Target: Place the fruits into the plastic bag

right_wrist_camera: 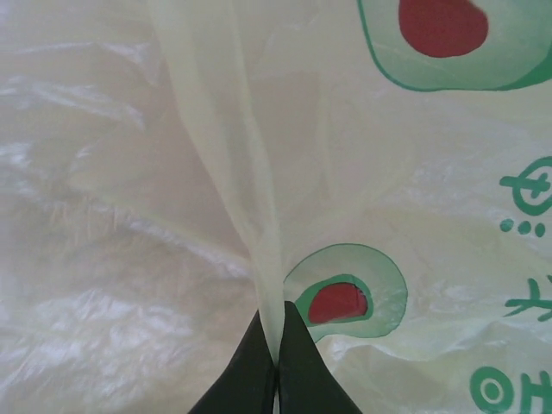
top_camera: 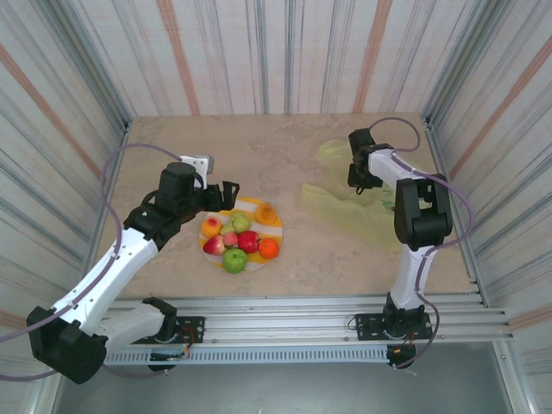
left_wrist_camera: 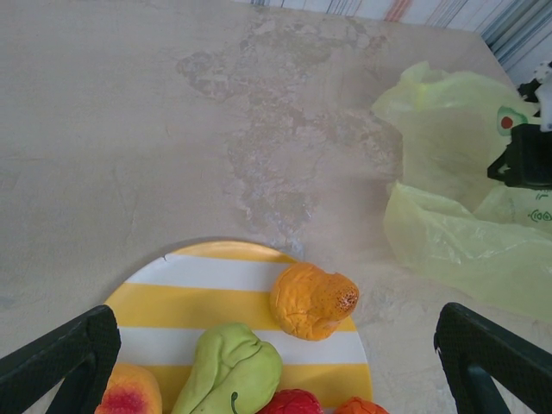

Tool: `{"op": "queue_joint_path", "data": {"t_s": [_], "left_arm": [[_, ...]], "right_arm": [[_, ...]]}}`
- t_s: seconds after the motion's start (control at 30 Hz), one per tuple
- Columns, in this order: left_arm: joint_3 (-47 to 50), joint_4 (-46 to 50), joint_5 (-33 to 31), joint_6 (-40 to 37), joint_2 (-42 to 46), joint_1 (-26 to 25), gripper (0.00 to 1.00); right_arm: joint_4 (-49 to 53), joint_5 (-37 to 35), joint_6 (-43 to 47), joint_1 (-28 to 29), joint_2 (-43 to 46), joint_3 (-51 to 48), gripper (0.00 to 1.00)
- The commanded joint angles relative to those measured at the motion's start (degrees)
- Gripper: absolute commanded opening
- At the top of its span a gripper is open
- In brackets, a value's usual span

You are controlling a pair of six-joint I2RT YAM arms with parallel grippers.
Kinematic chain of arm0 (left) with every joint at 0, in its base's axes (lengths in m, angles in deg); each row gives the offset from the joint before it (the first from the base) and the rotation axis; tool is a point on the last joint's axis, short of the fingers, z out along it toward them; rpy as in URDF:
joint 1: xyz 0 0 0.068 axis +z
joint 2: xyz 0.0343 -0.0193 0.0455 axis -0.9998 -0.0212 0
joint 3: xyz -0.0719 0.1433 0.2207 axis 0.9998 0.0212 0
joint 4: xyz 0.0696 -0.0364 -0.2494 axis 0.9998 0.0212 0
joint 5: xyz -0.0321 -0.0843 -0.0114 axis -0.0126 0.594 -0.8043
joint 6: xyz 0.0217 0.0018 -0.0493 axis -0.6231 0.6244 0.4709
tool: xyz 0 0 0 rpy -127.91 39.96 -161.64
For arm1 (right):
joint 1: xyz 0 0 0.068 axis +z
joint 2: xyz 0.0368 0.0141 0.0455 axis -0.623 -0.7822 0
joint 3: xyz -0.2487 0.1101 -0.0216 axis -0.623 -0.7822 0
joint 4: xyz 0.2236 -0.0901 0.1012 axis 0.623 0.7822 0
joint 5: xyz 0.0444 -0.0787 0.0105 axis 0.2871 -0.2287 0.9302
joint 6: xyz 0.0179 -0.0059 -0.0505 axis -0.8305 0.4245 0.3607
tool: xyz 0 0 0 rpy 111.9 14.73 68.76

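Observation:
Bare tabletop lies between the bag and the fruits, so my right gripper will next carry the fold up and a little toward the plate, and let it go high above the table.
Several small fruits lie on a yellow-and-white striped plate near the table's middle. My left gripper hangs open over the plate's far-left edge with nothing between its fingers. In the left wrist view the gripper frames a wrinkled orange, a green fruit and a peach. The translucent yellow plastic bag lies crumpled at the right. My right gripper is shut on a raised fold of the bag, pinched between the fingertips of the gripper.
Striped walls enclose the table on three sides. The bag spreads a short way right of the plate, with bare marbled tabletop between and behind them. A metal rail runs along the near edge.

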Motion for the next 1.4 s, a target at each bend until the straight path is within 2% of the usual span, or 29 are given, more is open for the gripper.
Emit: {"op": "queue_joint_path", "data": {"t_s": [0.0,0.1,0.2,0.27,0.4,0.63,0.73,0.83,1.03,1.1,1.2,1.3,1.37], "left_arm": [[0.2,1.0,-0.4,0.2,1.3,-0.4,0.99],[0.2,0.5,-0.3,0.0,1.6,-0.4,0.99],[0.4,-1.2,-0.2,-0.2,1.6,-0.7,0.99],[0.4,-3.5,-0.8,-1.2,1.4,-1.9,0.99],[-0.4,-8.9,-2.8,-5.4,-1.1,-6.1,0.99],[-8.0,-13.2,-0.5,-17.2,-14.3,-13.2,0.99],[-11.9,-14.1,-2.5,-22.0,-20.7,-16.4,0.99],[-15.2,-15.6,-5.6,-25.0,-26.5,-17.5,0.99],[-20.3,-16.4,-5.0,-27.0,-35.9,-18.9,0.98],[-20.6,-17.6,-5.2,-25.5,-37.9,-19.1,0.95],[-20.6,-19.2,-3.6,-24.2,-40.0,-19.1,0.82],[-20.9,-19.7,-4.7,-23.8,-41.2,-19.1,0.58],[-21.7,-17.5,-4.5,-23.4,-40.4,-19.0,0.39]], "right_arm": [[-1.0,2.5,5.5,0.4,7.5,-2.4,0.0],[-1.2,8.7,8.5,0.3,13.7,-4.1,0.0],[-1.0,20.0,11.9,0.3,19.3,-5.3,0.0],[0.2,26.6,13.8,0.5,22.5,-5.4,0.0],[3.2,34.8,16.8,0.5,26.3,-3.9,0.0],[10.4,38.6,20.8,0.5,29.0,0.9,0.0],[11.2,40.5,20.9,0.6,29.6,1.5,0.0],[11.4,41.4,21.3,0.6,30.4,1.2,0.0],[11.4,41.8,20.8,0.6,31.2,0.9,0.0],[11.0,41.7,20.7,0.6,31.6,0.6,0.0],[9.9,42.1,20.9,0.6,32.2,0.1,0.0],[9.6,41.7,21.3,0.7,32.5,0.2,0.0],[9.7,36.6,21.5,1.0,32.6,0.4,0.0]]}}
